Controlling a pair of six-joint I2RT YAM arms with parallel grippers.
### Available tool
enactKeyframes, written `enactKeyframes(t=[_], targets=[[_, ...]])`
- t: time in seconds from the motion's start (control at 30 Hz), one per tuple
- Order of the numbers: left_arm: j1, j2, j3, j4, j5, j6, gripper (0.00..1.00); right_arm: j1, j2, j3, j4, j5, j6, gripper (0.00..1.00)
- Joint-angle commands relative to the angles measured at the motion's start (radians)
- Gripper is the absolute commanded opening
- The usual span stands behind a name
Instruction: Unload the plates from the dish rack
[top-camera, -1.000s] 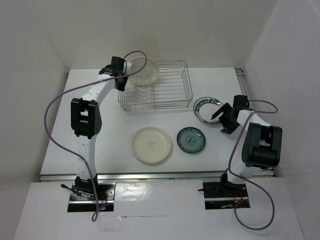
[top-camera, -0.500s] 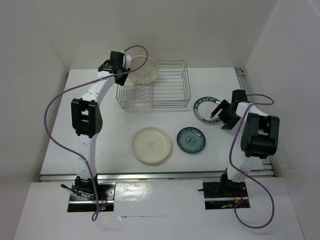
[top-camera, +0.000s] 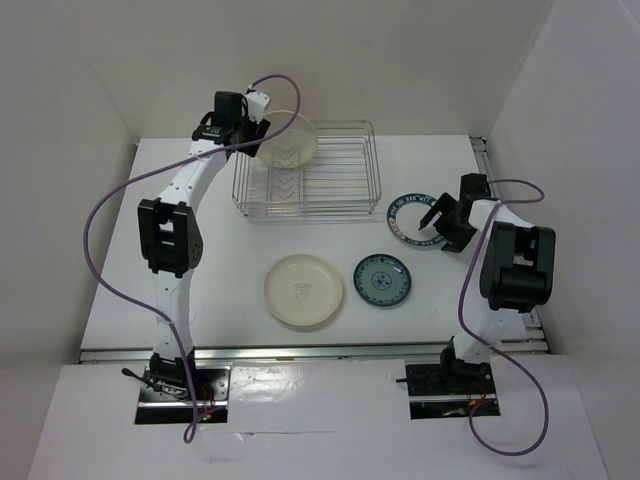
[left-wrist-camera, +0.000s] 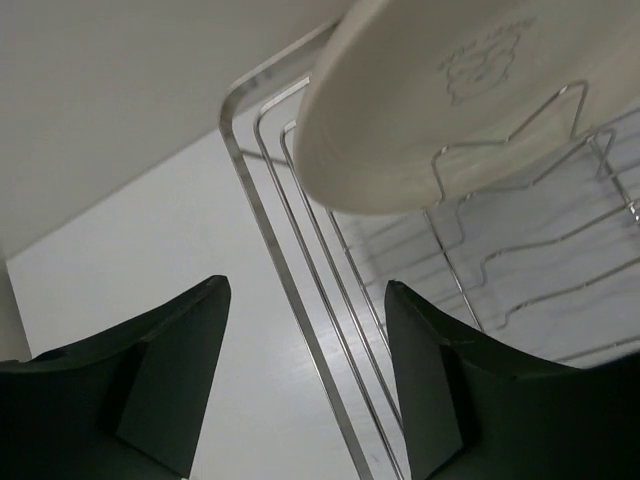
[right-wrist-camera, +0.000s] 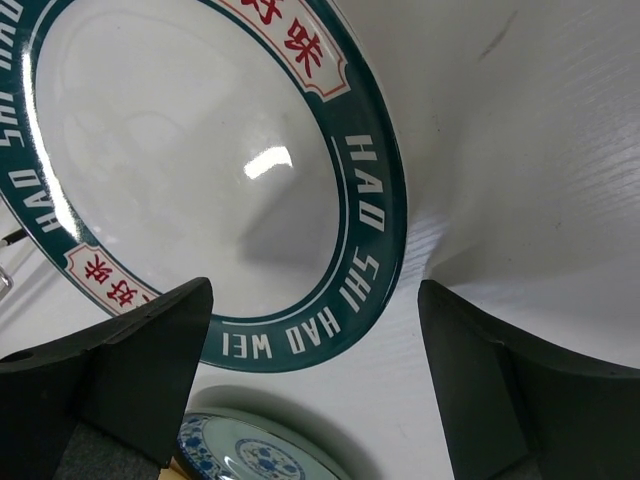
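The cream plate's rim is beyond my fingers, so my left gripper will next move outward along the rack's bar (left-wrist-camera: 290, 290), straddle the plate's rim, then close.
The silver wire dish rack (top-camera: 330, 185) stands at the back centre. One cream plate (top-camera: 290, 140) leans upright in its far left corner and also shows in the left wrist view (left-wrist-camera: 450, 100). My left gripper (top-camera: 246, 133) is open and empty beside that plate, its jaws astride the rack's left rail (left-wrist-camera: 290, 290). A white plate with a dark green rim (top-camera: 412, 216) lies right of the rack. My right gripper (top-camera: 438, 216) is open and empty just over that plate's rim (right-wrist-camera: 365, 230), not touching it.
A cream plate (top-camera: 303, 291) and a small blue-patterned plate (top-camera: 382, 280) lie flat in front of the rack; the blue one also shows in the right wrist view (right-wrist-camera: 260, 455). White walls enclose the table on three sides. A purple cable loops from each arm.
My left gripper has moved up and back at the rack's far left corner, and the rack has shifted slightly. My right gripper has edged a little farther back by the green-rimmed plate.
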Motion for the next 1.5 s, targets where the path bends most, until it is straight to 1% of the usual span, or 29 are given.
enactKeyframes(t=[0.0,0.1,0.23,0.3,0.33,0.43,0.47,0.53,0.57,0.6,0.63,0.7,0.73,0.87,0.93,1.1,1.23,1.47], targets=[[0.005,0.005,0.041,0.201,0.078,0.077,0.78,0.015,-0.072,0.042,-0.020,0.025,-0.022,0.91],[0.005,0.098,0.142,0.201,0.089,0.077,0.79,0.026,-0.083,0.063,-0.046,0.025,-0.022,0.91],[0.005,0.120,0.118,0.285,0.167,0.096,0.83,0.047,-0.094,0.083,-0.056,0.025,-0.022,0.91],[0.005,0.132,0.118,0.285,0.194,0.083,0.80,0.056,-0.094,0.103,-0.067,0.025,-0.022,0.91],[0.005,0.147,0.130,0.285,0.222,0.068,0.75,0.056,-0.094,0.112,-0.077,0.025,-0.022,0.91],[0.005,0.166,0.159,0.285,0.233,0.033,0.67,0.069,-0.083,0.154,-0.102,0.034,-0.033,0.91],[0.005,0.179,0.174,0.285,0.233,0.033,0.58,0.069,-0.072,0.154,-0.114,0.034,-0.033,0.91],[0.005,0.180,0.175,0.274,0.242,0.024,0.46,0.078,-0.072,0.164,-0.114,0.046,-0.033,0.91],[0.005,0.180,0.175,0.274,0.242,0.014,0.38,0.089,-0.072,0.164,-0.123,0.058,-0.033,0.91],[0.005,0.170,0.175,0.274,0.242,0.014,0.21,0.089,-0.083,0.164,-0.123,0.068,-0.033,0.91],[0.005,0.170,0.153,0.283,0.230,0.002,0.14,0.089,-0.092,0.154,-0.123,0.068,-0.042,0.91],[0.005,0.132,0.130,0.294,0.219,0.002,0.03,0.098,-0.101,0.132,-0.123,0.078,-0.042,0.91],[0.005,0.121,0.119,0.306,0.209,0.011,0.00,0.098,-0.101,0.120,-0.132,0.088,-0.033,0.91],[0.005,0.082,0.107,0.307,0.208,0.022,0.00,0.098,-0.121,0.109,-0.133,0.088,-0.033,0.91],[0.005,0.063,0.107,0.297,0.233,0.022,0.00,0.098,-0.133,0.109,-0.133,0.088,-0.033,0.91],[0.005,-0.026,0.098,0.274,0.297,-0.053,0.00,0.107,-0.163,0.109,-0.133,0.088,-0.033,0.91],[0.005,-0.046,0.135,0.284,0.297,-0.119,0.00,0.107,-0.172,0.109,-0.133,0.088,-0.042,0.91],[0.005,-0.080,0.132,0.216,0.343,-0.151,0.00,0.107,-0.193,0.109,-0.142,0.088,-0.051,0.91]])
